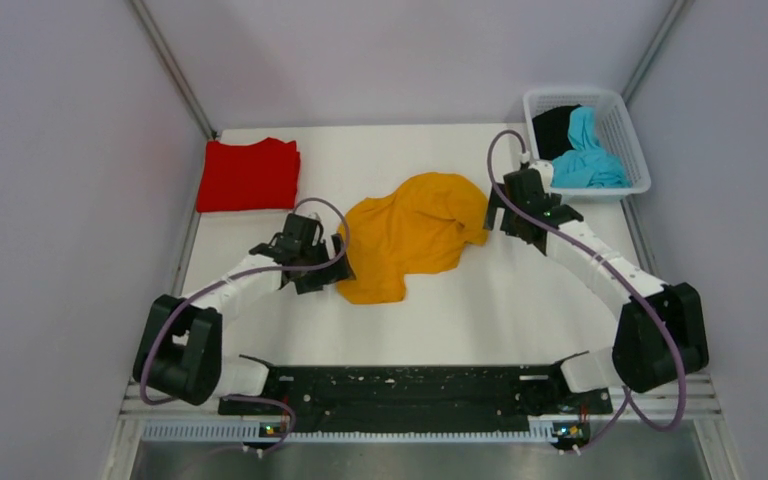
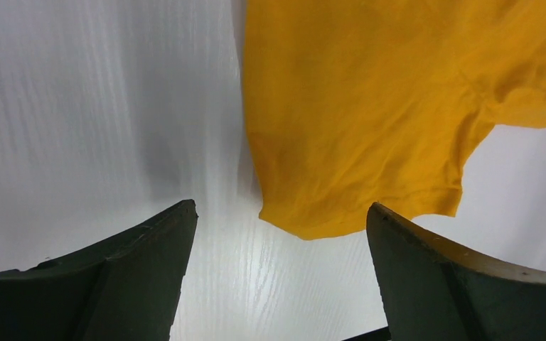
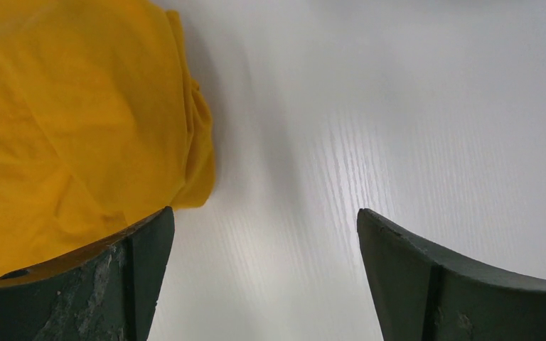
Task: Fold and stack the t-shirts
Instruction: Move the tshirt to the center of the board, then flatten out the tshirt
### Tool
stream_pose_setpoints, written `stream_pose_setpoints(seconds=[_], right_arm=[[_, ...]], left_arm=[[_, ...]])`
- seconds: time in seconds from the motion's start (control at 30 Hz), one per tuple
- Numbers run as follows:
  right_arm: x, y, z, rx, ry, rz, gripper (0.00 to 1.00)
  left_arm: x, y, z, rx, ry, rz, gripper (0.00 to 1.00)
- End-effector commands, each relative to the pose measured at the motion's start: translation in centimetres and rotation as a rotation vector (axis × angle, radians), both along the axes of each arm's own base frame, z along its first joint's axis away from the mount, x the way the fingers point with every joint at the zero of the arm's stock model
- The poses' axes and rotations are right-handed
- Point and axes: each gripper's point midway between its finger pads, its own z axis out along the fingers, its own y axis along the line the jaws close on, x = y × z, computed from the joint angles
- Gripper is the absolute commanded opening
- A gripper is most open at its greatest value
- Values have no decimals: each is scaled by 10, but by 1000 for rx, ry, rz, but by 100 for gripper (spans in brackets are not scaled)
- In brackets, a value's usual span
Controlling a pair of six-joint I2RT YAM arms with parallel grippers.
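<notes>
The yellow t-shirt's side edge (image 2: 253, 136) beyond the t-shirt's near corner runs between the left gripper's open fingers, so the gripper will next move down and slightly outward onto that edge.
An orange-yellow t-shirt (image 1: 415, 235) lies crumpled in the middle of the white table (image 1: 480, 300). A red t-shirt (image 1: 248, 175) rests folded at the far left. A cyan-blue t-shirt (image 1: 585, 155) and a black t-shirt (image 1: 555, 125) sit bunched in the basket. My left gripper (image 1: 335, 265) hovers at the yellow shirt's left edge, open, with only bare table and the shirt's hem (image 2: 313, 224) between its fingers. At the shirt's right edge my right gripper (image 1: 492, 215) stands open over bare table, the cloth (image 3: 78, 135) beside its left finger.
A white plastic mesh basket (image 1: 632, 140) stands at the far right corner. Grey walls close in the table on the left, back and right. The arms' black base rail (image 1: 400, 385) runs along the near edge.
</notes>
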Motion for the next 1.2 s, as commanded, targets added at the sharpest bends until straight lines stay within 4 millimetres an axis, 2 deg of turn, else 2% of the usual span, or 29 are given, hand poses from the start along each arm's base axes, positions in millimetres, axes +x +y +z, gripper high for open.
stream_pose_setpoints(seconds=[0.0,0.17,0.23,0.3,0.43,0.5,0.53,0.57,0.6,0.7,0.97,1.03,1.17], right_arm=[[-1,13,22,88,-124,93,96],[-13,18,3,163,-112,112,93],[-11,25,2,240,-127,133,92],[-7,31,5,303,-152,154,90],[2,37,6,348,-178,174,88],[8,40,4,356,-177,181,86],[11,40,3,354,-180,184,85],[14,42,4,353,-185,188,84],[18,42,5,351,-192,192,83],[29,52,9,364,-205,243,77],[70,56,-5,310,-202,254,70],[78,61,-11,314,-195,269,63],[85,74,-23,357,-158,301,43]], left_arm=[[18,-21,4,-57,-15,-30,92],[30,-29,-7,-43,-2,-45,77],[36,-31,-10,-40,-3,-45,72],[41,-35,-13,-43,-5,-56,61],[51,-43,-18,-51,-6,-74,50],[55,-46,-21,-50,-1,-80,35],[58,-46,-21,-47,-5,-77,23],[59,-45,-21,-38,-7,-72,4],[60,-43,-22,-25,-6,-64,0],[63,-35,-17,10,-28,-47,0],[67,-16,1,92,-94,8,0],[70,-13,2,107,-100,19,0],[76,-11,9,116,-123,39,0]])
